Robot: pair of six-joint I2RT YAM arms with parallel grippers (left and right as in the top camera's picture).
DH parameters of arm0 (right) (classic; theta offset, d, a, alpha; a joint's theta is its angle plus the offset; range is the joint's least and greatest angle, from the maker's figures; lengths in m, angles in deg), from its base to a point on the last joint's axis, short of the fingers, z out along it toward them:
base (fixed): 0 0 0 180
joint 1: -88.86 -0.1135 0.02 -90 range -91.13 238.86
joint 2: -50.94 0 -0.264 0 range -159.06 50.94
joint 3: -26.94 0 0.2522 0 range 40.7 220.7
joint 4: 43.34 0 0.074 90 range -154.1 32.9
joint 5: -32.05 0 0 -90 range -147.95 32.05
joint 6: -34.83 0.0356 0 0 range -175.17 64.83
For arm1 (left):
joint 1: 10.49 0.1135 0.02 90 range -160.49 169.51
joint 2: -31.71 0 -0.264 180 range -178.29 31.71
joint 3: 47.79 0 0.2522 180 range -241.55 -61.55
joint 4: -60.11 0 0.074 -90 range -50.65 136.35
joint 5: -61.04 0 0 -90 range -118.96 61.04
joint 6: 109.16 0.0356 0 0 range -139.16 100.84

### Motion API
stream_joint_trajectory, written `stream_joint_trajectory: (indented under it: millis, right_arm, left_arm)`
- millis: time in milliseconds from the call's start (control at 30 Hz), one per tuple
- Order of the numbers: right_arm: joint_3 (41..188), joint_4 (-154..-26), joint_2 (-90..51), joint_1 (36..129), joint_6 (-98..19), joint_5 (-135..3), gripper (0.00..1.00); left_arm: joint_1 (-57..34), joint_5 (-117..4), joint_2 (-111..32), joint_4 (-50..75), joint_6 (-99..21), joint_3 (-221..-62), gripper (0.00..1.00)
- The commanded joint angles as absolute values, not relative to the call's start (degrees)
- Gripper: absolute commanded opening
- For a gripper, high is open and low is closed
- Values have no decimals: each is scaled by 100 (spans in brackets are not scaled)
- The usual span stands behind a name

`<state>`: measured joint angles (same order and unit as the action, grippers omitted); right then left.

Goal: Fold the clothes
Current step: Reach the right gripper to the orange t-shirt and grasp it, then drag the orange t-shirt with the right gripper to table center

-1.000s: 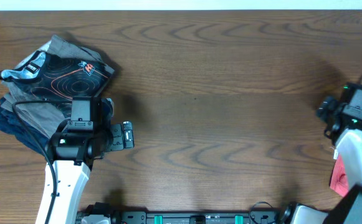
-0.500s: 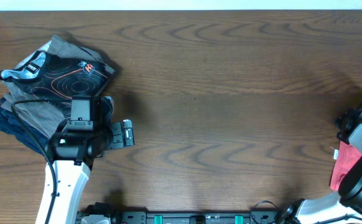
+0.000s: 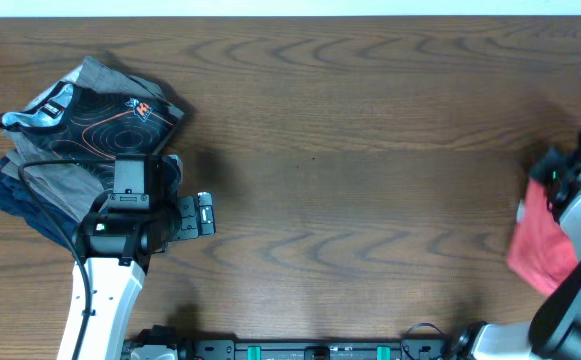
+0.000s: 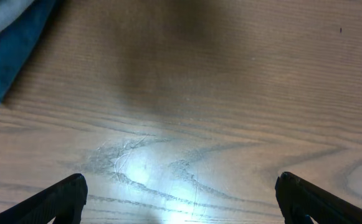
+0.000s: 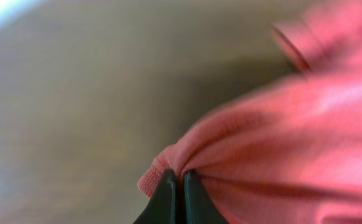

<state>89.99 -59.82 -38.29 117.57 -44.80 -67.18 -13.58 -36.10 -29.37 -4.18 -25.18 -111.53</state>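
Note:
The right gripper swings to the left in the overhead view next, then releases the shirt's hem over the wood (image 3: pixel 382 182), since the shirt is bunched at the table's edge.
The clothes are a coral-red shirt (image 3: pixel 542 245) at the table's far right edge, bunched, only partly in the overhead view. My right gripper (image 5: pixel 176 176) is shut on a ribbed hem fold of the clothes (image 5: pixel 280 143), the cloth pinched between both fingers and stretching away to the right. In the overhead view the right gripper (image 3: pixel 560 178) sits at the shirt's upper end. My left gripper (image 3: pixel 206 215) stands open over bare wood at the left, nothing between its fingertips (image 4: pixel 65 196).
A pile of other garments, a black one with orange contour lines (image 3: pixel 110 118) on top of grey and navy ones (image 3: pixel 25 190), lies at the far left. Its blue edge (image 4: pixel 9 43) shows in the left wrist view. Bare wooden table (image 3: pixel 370 170) spans the middle.
My right gripper has shut on the shirt's hem and begun to pull it toward the far side of the table. More red cloth now shows. The left arm has not moved.

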Motion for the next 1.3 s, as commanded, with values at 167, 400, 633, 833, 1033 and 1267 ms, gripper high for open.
stream_joint_trajectory:
  millis: [167, 400, 633, 833, 1033, 1267]
  right_arm:
    - [10250, -5529, -2067, 9967, -3938, -8102, 2]
    - [10326, -7746, -1678, 9038, -3547, -8325, 1]
    - [10204, -10412, -1977, 8326, -3549, -8390, 1]
    - [10184, -10639, -2058, 8109, -3761, -7616, 13]
    - [10219, -10012, -2041, 8335, -4153, -7512, 52]
    - [10217, -10445, -2058, 8335, -3477, -5232, 60]
  left_arm:
    - [-1341, -3627, -2939, -420, -2551, -11251, 98]
    - [-1341, -3627, -2939, -457, -2551, -11251, 98]
    - [-1341, -3627, -2939, -455, -2549, -11251, 98]
    - [-1341, -3627, -2939, -376, -2549, -11251, 98]
    - [-1341, -3627, -2939, -140, -2551, -11251, 98]
    - [-1347, -5013, -2974, 981, -3189, -11247, 98]
